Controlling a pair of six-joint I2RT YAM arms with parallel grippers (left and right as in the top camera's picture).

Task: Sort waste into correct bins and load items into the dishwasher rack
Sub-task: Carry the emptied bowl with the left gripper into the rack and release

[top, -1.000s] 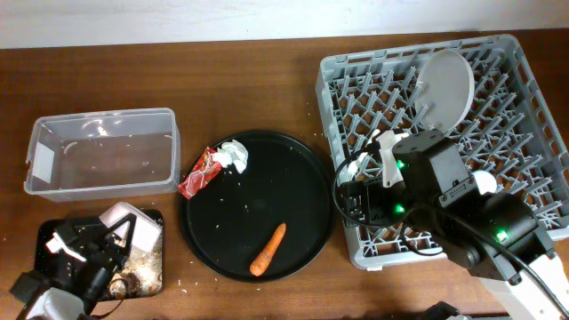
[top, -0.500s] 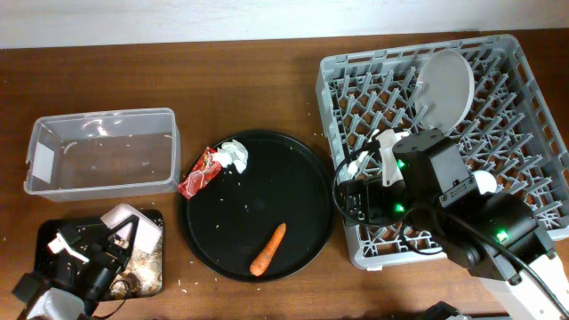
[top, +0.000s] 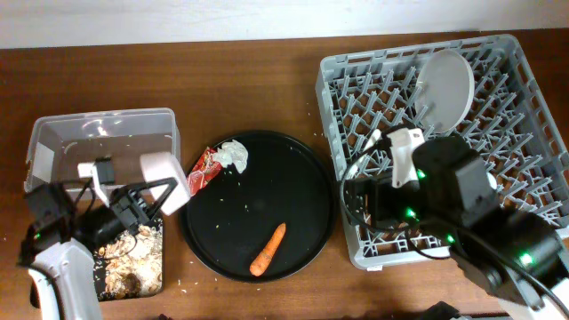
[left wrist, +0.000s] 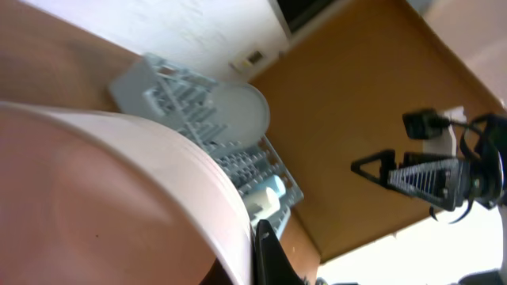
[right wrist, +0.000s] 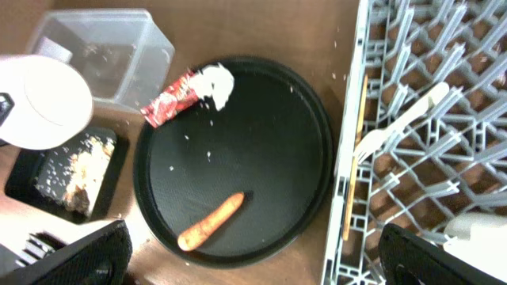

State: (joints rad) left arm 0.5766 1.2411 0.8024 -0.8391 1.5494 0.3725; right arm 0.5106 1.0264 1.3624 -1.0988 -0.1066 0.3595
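Note:
My left gripper should swing outward across the round black tray and set the bowl down beside the plate (top: 444, 87) in the grey rack (top: 524, 80), where pegs are free.
My left gripper (top: 147, 197) is shut on the rim of the white bowl (top: 165, 180) and holds it tilted above the shallow black tray (top: 153, 277), which has brownish food scraps (top: 120, 262) in it. In the left wrist view the bowl (left wrist: 119, 182) fills the left side. The carrot (top: 268, 248), red wrapper (top: 201, 172) and white napkin (top: 235, 153) lie on the round black tray (top: 293, 178). My right gripper (right wrist: 257, 257) is open and empty above the grey rack's (top: 524, 80) front left corner. The fork (right wrist: 396, 119), chopstick (right wrist: 354, 158) and plate (top: 444, 87) sit in the rack.
The clear tub (top: 102, 147) stands at the left, behind the black tray. A light blue cup (left wrist: 269, 194) and a small white cup (right wrist: 475, 229) sit in the rack. Crumbs dot the round tray and the table around it.
My left arm has lifted the bowl up and to the right, off the black tray's back right corner. Food scraps now show in the tray. My right arm has risen slightly.

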